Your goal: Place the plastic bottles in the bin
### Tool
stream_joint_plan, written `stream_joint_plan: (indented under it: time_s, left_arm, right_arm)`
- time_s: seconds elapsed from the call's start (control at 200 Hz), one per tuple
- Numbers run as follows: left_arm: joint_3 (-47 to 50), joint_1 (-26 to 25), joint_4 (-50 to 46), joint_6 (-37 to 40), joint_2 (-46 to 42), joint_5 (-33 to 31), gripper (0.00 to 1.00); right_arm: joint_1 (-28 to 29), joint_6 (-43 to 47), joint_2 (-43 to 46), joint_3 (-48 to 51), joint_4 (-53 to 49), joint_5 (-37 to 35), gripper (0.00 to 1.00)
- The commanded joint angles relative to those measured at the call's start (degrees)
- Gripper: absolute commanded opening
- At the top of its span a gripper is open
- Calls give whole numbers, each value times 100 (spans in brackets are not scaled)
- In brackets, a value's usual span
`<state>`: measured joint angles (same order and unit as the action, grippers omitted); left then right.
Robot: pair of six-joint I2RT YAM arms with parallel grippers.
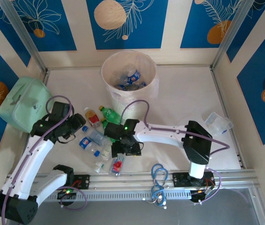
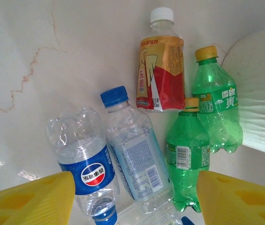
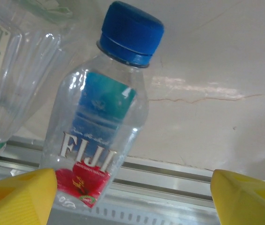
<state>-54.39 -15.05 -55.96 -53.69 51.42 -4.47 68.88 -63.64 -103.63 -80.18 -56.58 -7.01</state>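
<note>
I will lower my right gripper and move it toward the Fiji bottle, then close it on the part of the Fiji bottle by the blue cap.
Several plastic bottles lie on the table in front of the bin (image 1: 109, 70), which holds a few more bottles (image 1: 131, 79). My left gripper (image 1: 73, 133) hangs open over the left of the pile. Its yellow fingers (image 2: 34, 199) straddle a Pepsi bottle (image 2: 83, 159) and a clear blue-capped bottle (image 2: 134, 154). Beside these lie two green bottles (image 2: 186, 154) and a gold-and-red labelled bottle (image 2: 161, 70). My right gripper (image 1: 125, 150) stands open low over a Fiji bottle (image 3: 99, 122), which lies close to its left finger (image 3: 19, 197) and well apart from the right one.
A mint-green bag (image 1: 22, 103) sits at the left wall. A blue cable coil (image 1: 159, 180) lies on the front rail (image 1: 226, 177). A clear plastic container (image 1: 218, 123) rests at the right. The bin's ribbed wall (image 2: 263, 93) is just right of the green bottles.
</note>
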Motion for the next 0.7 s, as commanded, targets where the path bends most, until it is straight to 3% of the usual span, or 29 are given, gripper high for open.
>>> stream_joint_plan:
  time_s: [0.0,0.695]
  left_arm:
    - [95,54,-81,107,-195,171,69]
    - [284,55,24,123,-157,404,70]
  right_arm:
    - [125,-141,-197,-371,15,225,86]
    - [-175,-254,-858,-399,-108,584,86]
